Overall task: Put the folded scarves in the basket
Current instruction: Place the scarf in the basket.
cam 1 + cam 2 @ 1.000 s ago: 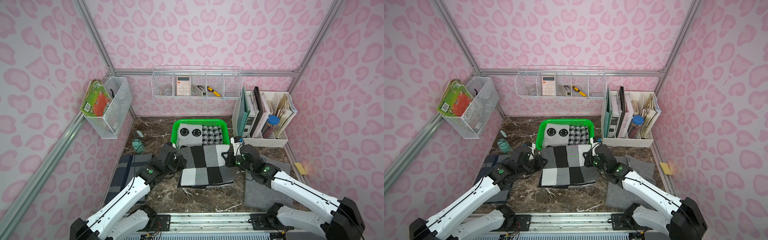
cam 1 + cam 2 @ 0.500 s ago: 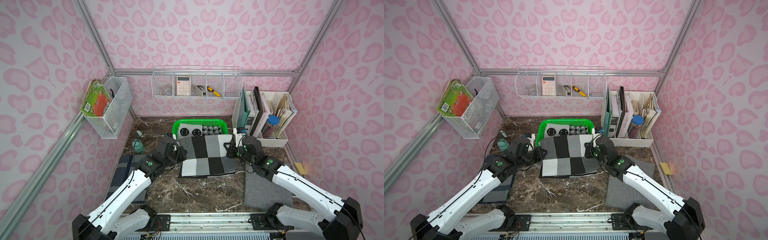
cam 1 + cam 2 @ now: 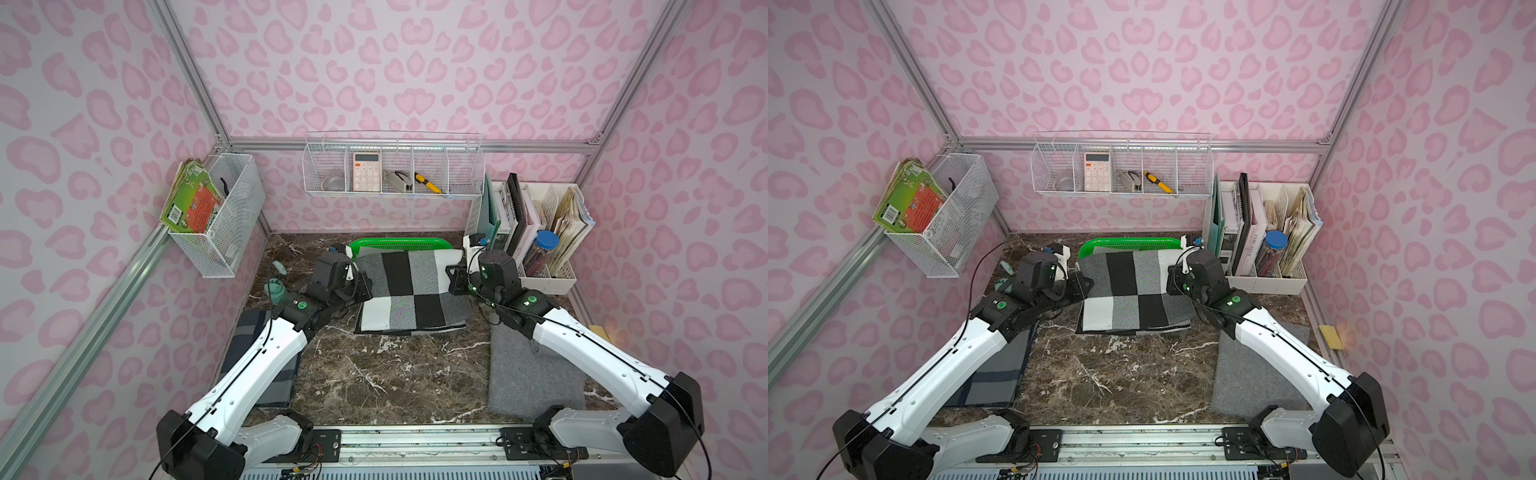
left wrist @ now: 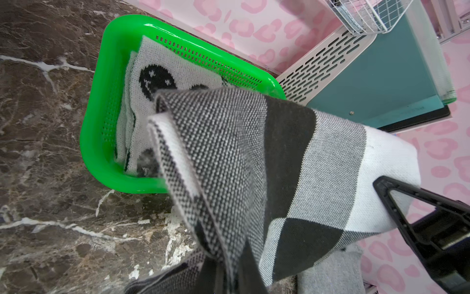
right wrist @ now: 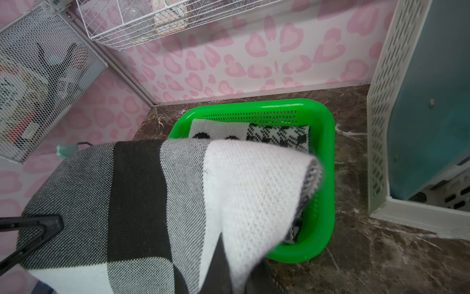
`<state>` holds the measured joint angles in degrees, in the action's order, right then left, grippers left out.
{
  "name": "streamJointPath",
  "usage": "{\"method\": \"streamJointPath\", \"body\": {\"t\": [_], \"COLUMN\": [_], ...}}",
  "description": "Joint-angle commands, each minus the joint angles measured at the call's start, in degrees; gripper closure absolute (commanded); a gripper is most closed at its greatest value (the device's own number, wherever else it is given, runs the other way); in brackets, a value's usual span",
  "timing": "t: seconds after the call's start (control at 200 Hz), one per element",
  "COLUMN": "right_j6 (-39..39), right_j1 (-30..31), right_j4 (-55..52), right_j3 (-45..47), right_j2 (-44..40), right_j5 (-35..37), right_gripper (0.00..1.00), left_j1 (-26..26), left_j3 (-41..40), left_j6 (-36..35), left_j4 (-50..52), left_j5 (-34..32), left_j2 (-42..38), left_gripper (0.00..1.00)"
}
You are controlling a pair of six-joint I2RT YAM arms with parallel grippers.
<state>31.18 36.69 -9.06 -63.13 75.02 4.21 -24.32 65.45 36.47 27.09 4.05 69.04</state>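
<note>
Next, the right gripper carries the scarf outward over the basket's far side (image 3: 428,243) (image 5: 281,118) and releases it, since that side still lies outward of the gripper, uncovered beyond the scarf.
The folded scarf (image 3: 409,291) (image 3: 1129,291), checked in black, grey and white, hangs stretched between my two grippers. My left gripper (image 3: 360,286) (image 4: 227,275) is shut on its left edge and my right gripper (image 3: 454,280) (image 5: 234,267) is shut on its right edge. The scarf's far edge (image 4: 229,142) (image 5: 254,178) overhangs the bright green basket (image 3: 395,243) (image 3: 1129,242) (image 4: 94,142) (image 5: 328,178), while its near edge hangs above the marble. One other folded knit (image 5: 277,133) lies inside the basket, mostly hidden under the scarf.
A white file organizer (image 3: 544,232) with books stands right of the basket. A grey mat (image 3: 532,365) lies front right, a dark folded cloth (image 3: 266,370) front left, and a teal object (image 3: 276,291) beside my left arm. White wire baskets (image 3: 392,166) (image 3: 224,216) hang on the walls.
Both grippers have carried the scarf away from the front toward the back wall. Its far edge now covers most of the basket, which mostly showed a second ago.
</note>
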Motion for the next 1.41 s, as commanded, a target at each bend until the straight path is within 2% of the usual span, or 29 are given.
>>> {"method": "streamJointPath", "body": {"t": [0.0,0.35,0.575,0.805,1.056,1.401], "right_j6": [-1.9,-4.7,-6.3,-8.4,-8.5,-11.5], "right_j1": [-0.8,-4.0,-6.7,-8.0,-8.5,-8.9], "right_j4": [1.5,3.0,4.7,5.5,6.9,5.1], "right_j3": [-2.6,-11.2,-16.7,-20.6,-21.7,-27.9], "right_j2": [2.5,14.2,21.1,27.5,32.8,38.6], "right_j5": [0.3,-1.3,-2.1,-2.2,-3.2,-1.1], "right_gripper": [1.0,1.0,1.0,1.0,1.0,1.0], "left_j1": [2.2,8.6,11.7,12.3,13.1,13.4], "left_j3": [2.3,13.5,15.9,19.5,19.8,20.4], "left_j6": [-2.6,-6.0,-7.2,-8.0,-7.8,-7.0], "left_j4": [-3.7,-7.7,-14.0,-14.3,-14.9,-16.0], "left_j5": [2.0,6.9,8.3,8.5,7.2,6.3], "left_j2": [2.7,16.7,23.3,29.2,33.0,37.1], "left_gripper": [1.0,1.0,1.0,1.0,1.0,1.0]}}
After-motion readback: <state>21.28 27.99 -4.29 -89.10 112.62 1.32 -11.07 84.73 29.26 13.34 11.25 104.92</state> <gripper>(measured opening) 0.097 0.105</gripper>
